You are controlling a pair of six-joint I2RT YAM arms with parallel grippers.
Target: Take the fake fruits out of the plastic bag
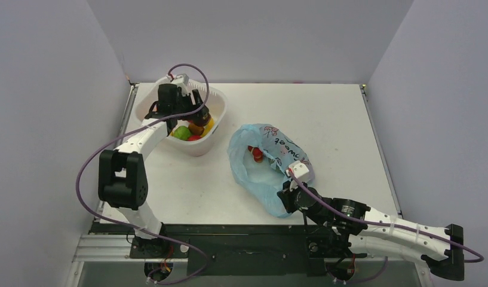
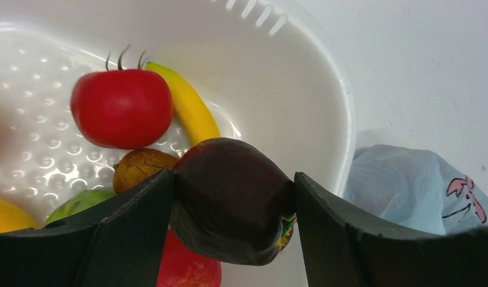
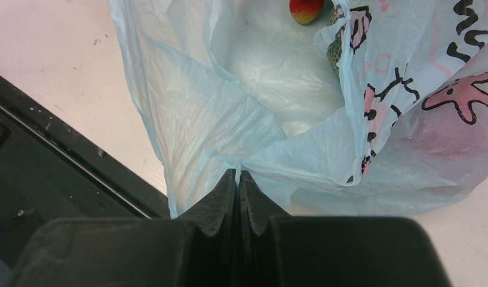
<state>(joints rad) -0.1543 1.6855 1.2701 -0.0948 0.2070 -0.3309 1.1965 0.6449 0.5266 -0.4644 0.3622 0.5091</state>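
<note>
The fruit goes down with my left gripper to the banana piece's near end [image 1: 208, 126] [image 2: 206, 131] and is released there next, because it still hangs above the rest.
My left gripper [image 2: 234, 179] is shut on a dark maroon glossy fruit [image 2: 229, 209] and holds it over the white tub [image 2: 277, 89]; it shows in the top view [image 1: 199, 117] above the tub's right half. In the tub lie a red tomato [image 2: 122, 107], a yellow banana piece [image 2: 190, 107] and another red fruit [image 2: 190, 269]. My right gripper [image 3: 238, 172] is shut on a fold of the light-blue plastic bag [image 3: 277, 89] at its near edge, as the top view shows [image 1: 287, 192]. Inside the bag [image 1: 265, 167] are a red-orange fruit [image 3: 305, 9] and part of a green ribbed piece [image 3: 334, 54].
The tub [image 1: 220, 110] stands at the back left of the white table. It also holds a brown-orange oval piece [image 2: 137, 167], a lime-green piece [image 2: 80, 203] and an orange piece [image 2: 5, 215]. A black rail [image 3: 62, 173] runs along the table's near edge.
</note>
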